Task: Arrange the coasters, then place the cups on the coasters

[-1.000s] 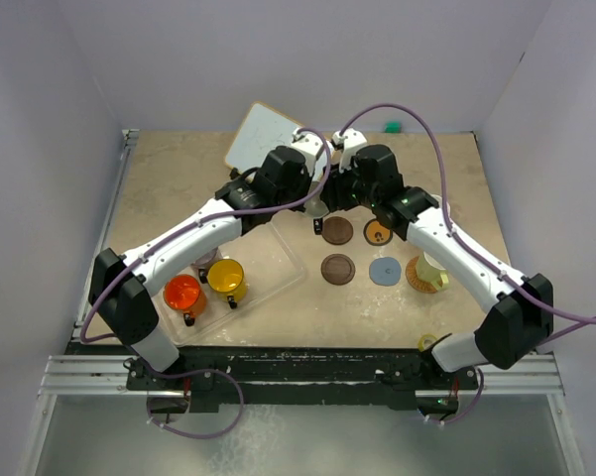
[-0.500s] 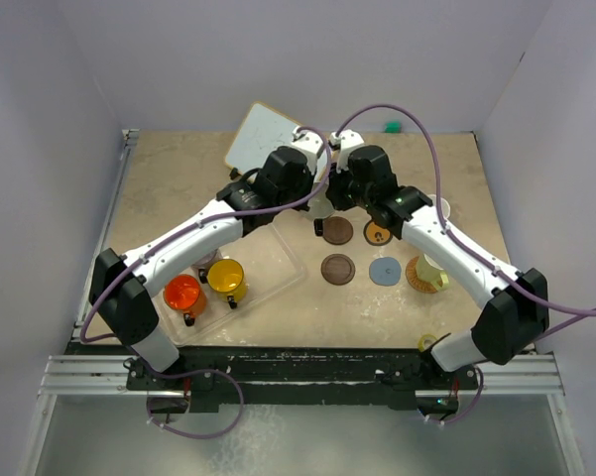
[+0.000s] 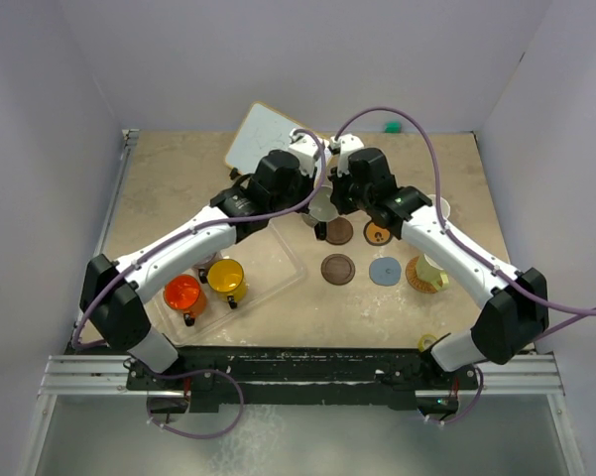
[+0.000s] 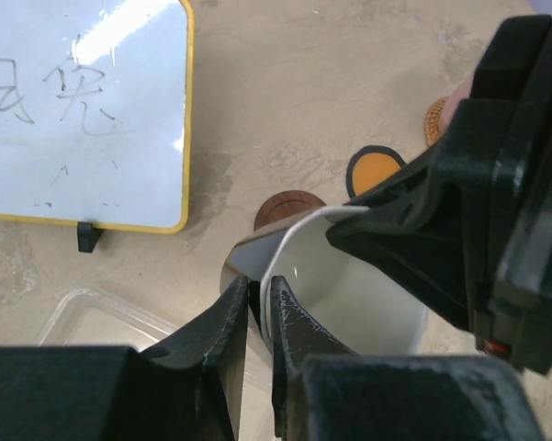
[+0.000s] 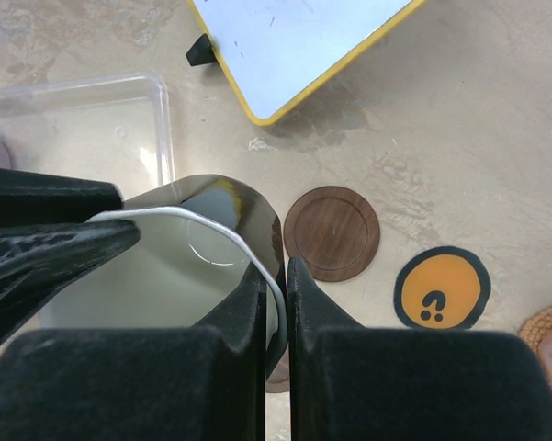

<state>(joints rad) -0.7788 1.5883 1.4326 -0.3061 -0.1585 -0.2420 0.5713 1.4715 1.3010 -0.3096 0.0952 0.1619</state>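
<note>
Next, my right gripper will carry the black cup to the bare orange-centred coaster below and to its right in the top view, lower the cup and release.
A black cup with a white inside (image 3: 322, 206) hangs above the table, held between both arms. My left gripper (image 4: 260, 294) is shut on one side of its rim (image 4: 349, 285). My right gripper (image 5: 277, 276) is shut on the opposite side of that rim (image 5: 165, 266). Below lie a dark brown coaster (image 5: 332, 232) and an orange-centred coaster (image 5: 442, 288). Nearer sit a second dark brown coaster (image 3: 338, 269), a blue-grey coaster (image 3: 385, 271) and a tan woven coaster (image 3: 421, 278) bearing a pale yellow-green cup (image 3: 433, 264). The yellow cup (image 3: 226, 278) and orange-red cup (image 3: 183, 294) stand at the left.
The clear plastic tray (image 3: 278, 260) holds the yellow and orange-red cups, with a mauve cup (image 3: 204, 261) half hidden under the left arm. A yellow-framed whiteboard (image 3: 265, 134) leans at the back. A pale cup (image 3: 439, 210) stands behind the right arm. A small green object (image 3: 392, 126) lies at the back wall.
My right gripper has closed onto the black cup's rim. The left arm's elbow has shifted a little to the left while its gripper stays on the cup.
</note>
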